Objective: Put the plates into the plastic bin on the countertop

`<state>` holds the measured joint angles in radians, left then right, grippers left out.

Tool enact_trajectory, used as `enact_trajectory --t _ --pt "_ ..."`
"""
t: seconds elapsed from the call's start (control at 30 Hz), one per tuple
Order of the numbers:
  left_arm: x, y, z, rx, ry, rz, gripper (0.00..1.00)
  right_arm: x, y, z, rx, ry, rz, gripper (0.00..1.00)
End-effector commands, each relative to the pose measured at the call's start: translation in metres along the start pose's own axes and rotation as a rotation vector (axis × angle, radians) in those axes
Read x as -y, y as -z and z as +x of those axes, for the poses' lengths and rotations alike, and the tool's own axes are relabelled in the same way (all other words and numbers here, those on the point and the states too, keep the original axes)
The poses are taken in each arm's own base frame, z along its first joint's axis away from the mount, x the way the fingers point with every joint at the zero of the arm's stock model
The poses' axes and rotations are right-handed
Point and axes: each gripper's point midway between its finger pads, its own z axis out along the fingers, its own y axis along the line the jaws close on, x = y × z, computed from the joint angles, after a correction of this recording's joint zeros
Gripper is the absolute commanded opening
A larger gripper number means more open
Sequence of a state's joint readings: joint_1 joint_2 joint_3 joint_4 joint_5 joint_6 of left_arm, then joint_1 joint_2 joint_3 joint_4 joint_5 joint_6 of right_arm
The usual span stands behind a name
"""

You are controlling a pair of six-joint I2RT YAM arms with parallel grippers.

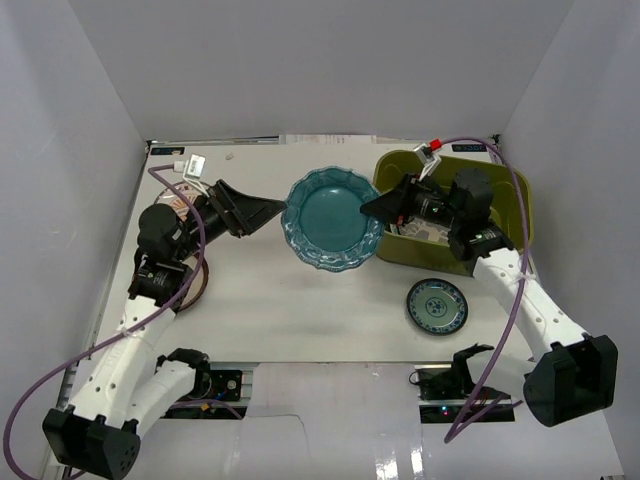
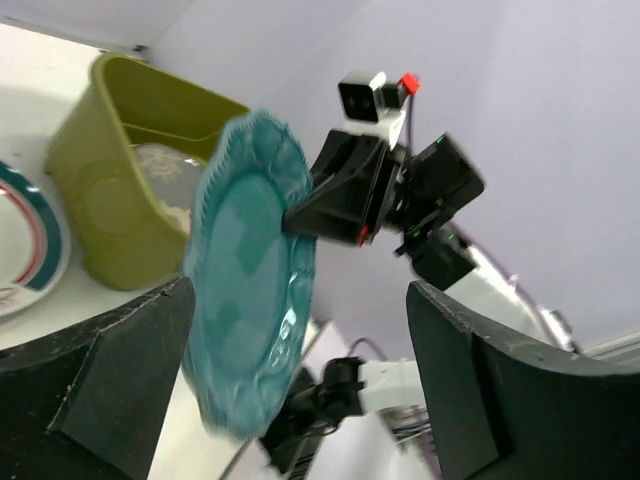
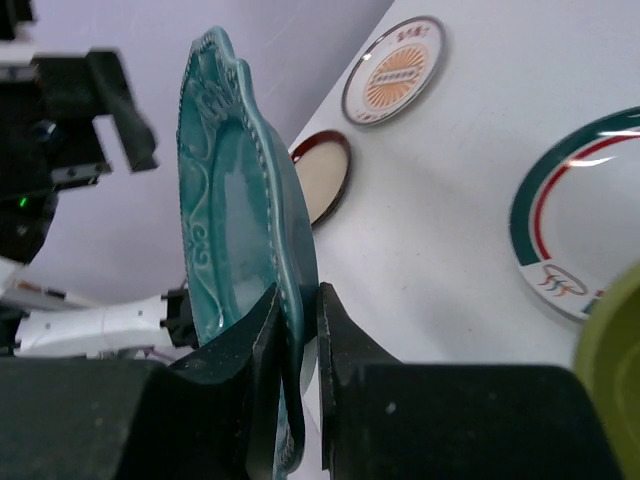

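Observation:
My right gripper moves across to its right in the top view next, lowers the teal plate [image 1: 333,219] onto the bin's plates and releases, as they lie below and that way.
The teal scalloped plate [image 1: 333,219] is held roughly flat, face up, above the countertop [image 1: 300,310], just left of the olive-green plastic bin [image 1: 510,190]. My right gripper [image 1: 373,207] is shut on its right rim; in the right wrist view both fingers [image 3: 345,350] pinch the plate [image 3: 225,200]. My left gripper [image 1: 277,210] is open at the plate's left rim, not touching it. In the left wrist view the plate [image 2: 250,280] stands ahead of my wide-open left gripper [image 2: 300,400]. A small teal-white plate [image 1: 437,306] lies flat in front of the bin.
An orange sunburst plate [image 3: 395,68], a red-black plate [image 3: 322,175] and a red-and-teal plate [image 3: 580,220] lie on the countertop. A grey patterned plate [image 2: 160,165] rests inside the bin [image 2: 110,210]. White walls close in on three sides.

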<state>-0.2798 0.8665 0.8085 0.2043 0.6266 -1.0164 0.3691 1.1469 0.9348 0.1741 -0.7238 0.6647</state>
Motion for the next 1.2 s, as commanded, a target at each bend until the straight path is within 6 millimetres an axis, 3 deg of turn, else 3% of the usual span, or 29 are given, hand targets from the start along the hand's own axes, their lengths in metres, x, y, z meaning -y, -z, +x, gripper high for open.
enact_trajectory --t 0.0,0.07,0.13,0.2,0.23,0.33,0.5,0.6,0.7,0.83,0.93,1.03,1.07,1.13,1.17 --pt "0.000 0.018 0.004 -0.045 -0.137 -0.107 0.98 -0.002 0.031 -0.084 0.264 0.044 0.073 0.08" --pt "0.005 0.029 0.006 -0.064 -0.248 -0.117 0.98 0.010 0.051 -0.103 0.334 0.019 0.126 0.08" --pt "-0.001 0.041 0.021 -0.131 -0.302 -0.136 0.98 0.042 0.088 -0.128 0.444 -0.016 0.242 0.08" --pt "0.003 0.053 0.033 -0.166 -0.337 -0.119 0.98 0.074 0.115 -0.136 0.514 -0.044 0.352 0.08" --pt "0.001 0.060 0.044 -0.206 -0.335 -0.114 0.98 0.101 0.138 -0.139 0.563 -0.085 0.463 0.08" --pt "-0.007 0.078 0.061 -0.243 -0.399 -0.131 0.98 0.149 0.171 -0.129 0.607 -0.105 0.657 0.08" --pt "-0.036 0.092 0.076 -0.248 -0.436 -0.222 0.98 0.204 0.183 -0.103 0.582 -0.186 0.789 0.08" --pt "-0.042 0.095 0.080 -0.229 -0.423 -0.245 0.98 0.232 0.184 -0.088 0.553 -0.228 0.845 0.08" --pt "-0.039 0.095 0.087 -0.231 -0.411 -0.209 0.98 0.249 0.185 -0.075 0.521 -0.252 0.881 0.08" --pt "-0.069 0.093 0.117 -0.272 -0.312 -0.215 0.98 0.267 0.189 -0.060 0.482 -0.268 0.942 0.08" --pt "-0.064 0.094 0.113 -0.266 -0.346 -0.210 0.98 0.282 0.194 -0.045 0.428 -0.285 1.000 0.15" --pt "-0.065 0.094 0.116 -0.272 -0.338 -0.213 0.98 0.293 0.197 -0.029 0.363 -0.294 1.048 0.38" --pt "-0.065 0.094 0.117 -0.275 -0.340 -0.209 0.98 0.295 0.198 -0.031 0.356 -0.282 1.059 0.52" --pt "-0.064 0.094 0.117 -0.269 -0.343 -0.206 0.98 0.301 0.201 -0.017 0.302 -0.302 1.114 0.63" --pt "-0.064 0.094 0.117 -0.269 -0.343 -0.208 0.98 0.302 0.201 -0.015 0.277 -0.281 1.135 0.77"
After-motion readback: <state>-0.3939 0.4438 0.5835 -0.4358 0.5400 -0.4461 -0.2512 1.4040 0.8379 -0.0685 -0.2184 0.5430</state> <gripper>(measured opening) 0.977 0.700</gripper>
